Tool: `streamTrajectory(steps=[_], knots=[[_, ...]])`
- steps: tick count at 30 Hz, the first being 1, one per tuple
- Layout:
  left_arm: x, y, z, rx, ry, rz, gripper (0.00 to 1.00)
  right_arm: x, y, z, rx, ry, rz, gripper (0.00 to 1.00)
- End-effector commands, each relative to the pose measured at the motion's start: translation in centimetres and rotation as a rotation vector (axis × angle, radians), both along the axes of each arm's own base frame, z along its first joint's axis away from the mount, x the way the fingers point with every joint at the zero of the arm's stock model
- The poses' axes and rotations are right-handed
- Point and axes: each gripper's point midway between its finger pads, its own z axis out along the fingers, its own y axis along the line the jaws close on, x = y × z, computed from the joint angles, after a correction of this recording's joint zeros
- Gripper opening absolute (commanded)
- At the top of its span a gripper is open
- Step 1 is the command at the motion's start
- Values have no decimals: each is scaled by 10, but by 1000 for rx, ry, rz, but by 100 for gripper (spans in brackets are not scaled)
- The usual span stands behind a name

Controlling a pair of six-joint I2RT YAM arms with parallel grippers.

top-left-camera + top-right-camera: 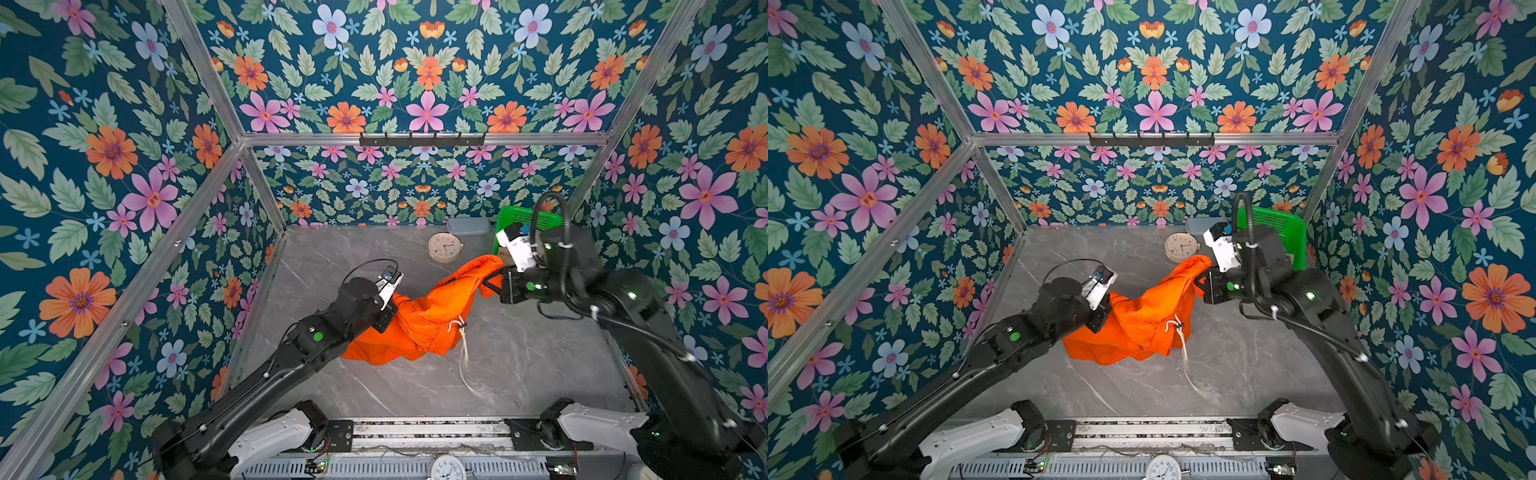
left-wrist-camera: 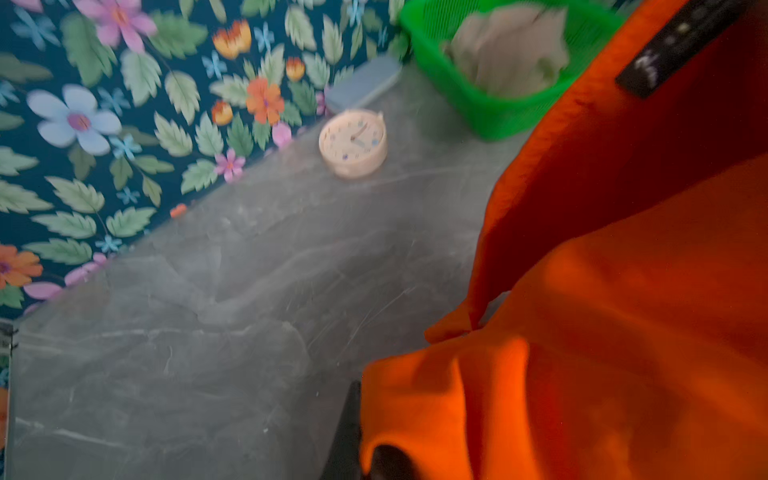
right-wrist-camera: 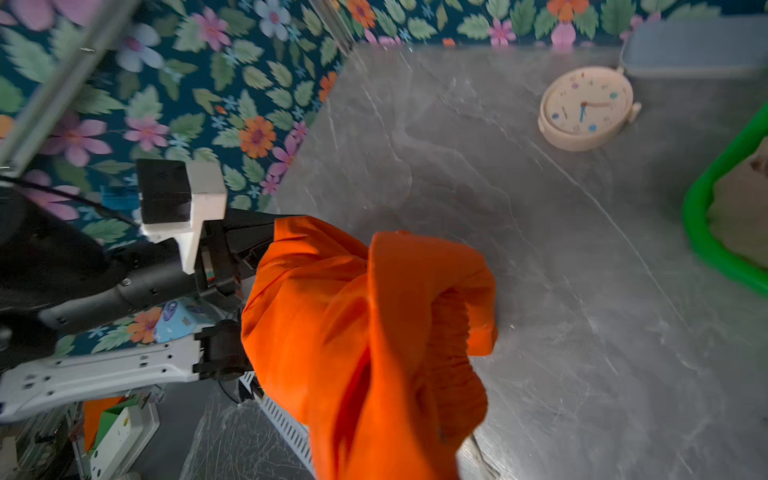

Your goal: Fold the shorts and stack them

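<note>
My right gripper should next lower the end of the shorts that still hangs above the tabletop [image 1: 465, 257] [image 3: 614, 177] beside the round cream clock, and release the cloth there. That tabletop is below my right gripper.
The bright orange shorts [image 1: 419, 328] [image 1: 1138, 328] hang bunched between my two grippers above the grey table. Their lower folds rest on the table, and a white drawstring [image 1: 463, 353] trails toward the front. My left gripper [image 1: 388, 320] [image 1: 1102, 320] is shut on the cloth's left end. My right gripper [image 1: 498, 284] [image 1: 1204, 286] is shut on the higher right end. Orange cloth [image 3: 353, 311] hides the right fingers in the right wrist view. In the left wrist view the cloth [image 2: 623, 332] drapes over one dark finger [image 2: 353, 436]. The beige shorts [image 2: 511, 45] [image 3: 744, 208] lie crumpled in the green basket [image 2: 490, 120].
The green basket [image 1: 505, 220] [image 1: 1296, 245] stands at the back right corner, behind my right arm. A round cream clock [image 1: 445, 247] [image 3: 586, 108] lies left of it, with a grey lidded box [image 1: 468, 226] against the back wall. Floral walls enclose the marble table [image 1: 540, 353].
</note>
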Motion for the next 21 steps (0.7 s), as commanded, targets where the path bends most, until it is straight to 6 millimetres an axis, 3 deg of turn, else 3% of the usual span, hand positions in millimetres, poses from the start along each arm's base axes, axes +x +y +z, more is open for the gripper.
streamTrajectory(steps=[1, 4, 8, 11, 14, 17, 18, 21], knots=[[32, 6, -35, -20, 93, 69, 3, 43, 8, -33, 10, 72, -54, 0], [68, 14, -67, -120, 152, 128, 6, 88, 10, -76, -45, 133, -113, 0], [102, 12, -100, -92, 194, 156, 12, 143, 14, -128, -106, 211, -158, 4], [128, 13, -121, -124, 241, 179, 17, 179, 15, -150, -110, 228, -197, 13], [149, 21, -136, -132, 264, 233, 33, 209, 18, -157, -101, 195, -216, 37], [159, 23, -130, -139, 255, 249, 55, 221, 18, -146, -100, 147, -217, 64], [159, 22, -124, -145, 244, 243, 59, 220, 17, -141, -106, 133, -217, 68], [150, 21, -98, -171, 197, 210, 64, 209, 7, -128, -128, 105, -231, 69]])
